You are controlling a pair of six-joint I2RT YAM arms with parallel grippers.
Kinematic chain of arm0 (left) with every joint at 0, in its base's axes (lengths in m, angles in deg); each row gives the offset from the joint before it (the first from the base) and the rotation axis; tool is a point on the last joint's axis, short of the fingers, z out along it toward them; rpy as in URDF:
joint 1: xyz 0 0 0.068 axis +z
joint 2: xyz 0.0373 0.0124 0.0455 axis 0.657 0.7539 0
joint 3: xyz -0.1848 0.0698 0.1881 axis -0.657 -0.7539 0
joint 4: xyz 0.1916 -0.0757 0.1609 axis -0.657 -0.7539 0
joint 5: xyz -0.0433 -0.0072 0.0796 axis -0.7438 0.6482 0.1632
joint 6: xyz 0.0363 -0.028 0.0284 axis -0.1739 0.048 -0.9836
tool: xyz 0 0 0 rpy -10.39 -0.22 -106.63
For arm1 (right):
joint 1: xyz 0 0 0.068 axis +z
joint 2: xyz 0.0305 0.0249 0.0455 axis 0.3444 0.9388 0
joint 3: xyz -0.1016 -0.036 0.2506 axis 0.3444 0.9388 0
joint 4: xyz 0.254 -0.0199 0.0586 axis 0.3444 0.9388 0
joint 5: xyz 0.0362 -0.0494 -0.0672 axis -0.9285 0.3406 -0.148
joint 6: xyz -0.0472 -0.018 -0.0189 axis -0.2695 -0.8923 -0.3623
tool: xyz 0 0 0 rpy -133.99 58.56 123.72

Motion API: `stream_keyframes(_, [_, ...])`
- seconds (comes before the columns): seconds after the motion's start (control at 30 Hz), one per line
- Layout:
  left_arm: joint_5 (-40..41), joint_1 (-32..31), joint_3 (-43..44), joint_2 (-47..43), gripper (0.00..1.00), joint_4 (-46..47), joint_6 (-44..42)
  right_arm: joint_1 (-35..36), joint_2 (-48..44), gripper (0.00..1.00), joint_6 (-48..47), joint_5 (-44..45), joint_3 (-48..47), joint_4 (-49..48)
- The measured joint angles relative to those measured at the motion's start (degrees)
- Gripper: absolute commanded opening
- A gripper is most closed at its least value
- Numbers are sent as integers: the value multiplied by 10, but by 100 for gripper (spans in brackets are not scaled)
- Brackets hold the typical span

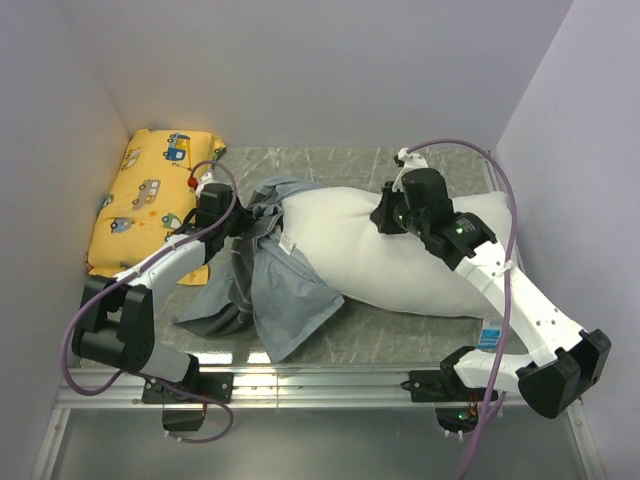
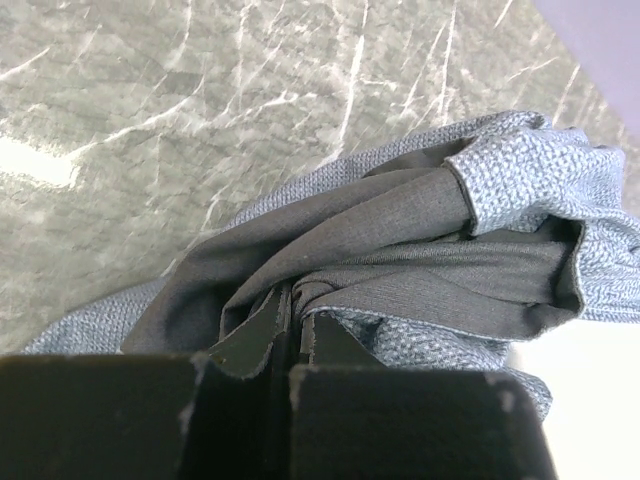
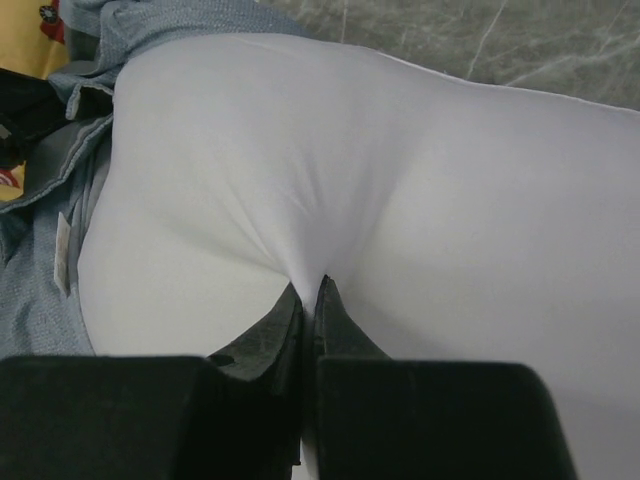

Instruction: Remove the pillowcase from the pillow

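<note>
My left gripper pulls the dark fold slightly outward toward the yellow cartoon-car pillow next, then releases it, as the pillowcase still wraps the pillow's end.
The white pillow lies across the middle of the table, almost wholly bare. The grey pillowcase is bunched and turned inside out round its left end and spills toward the front. My left gripper is shut on a dark fold of the pillowcase at the pillow's left end. My right gripper is shut on a pinch of the pillow's white fabric near its top middle. The bunched pillowcase also shows at the left edge of the right wrist view.
A yellow cartoon-car pillow lies at the back left against the wall. Grey marble tabletop shows behind and in front of the pillow. Walls close in on the left, back and right. A metal rail runs along the front.
</note>
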Motion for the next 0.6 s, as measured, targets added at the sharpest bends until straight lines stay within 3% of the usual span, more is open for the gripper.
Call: stream_keyframes(0.6, [-52,65,0,-41,1,11,14,-47,-9,0,19,-59,-81,36])
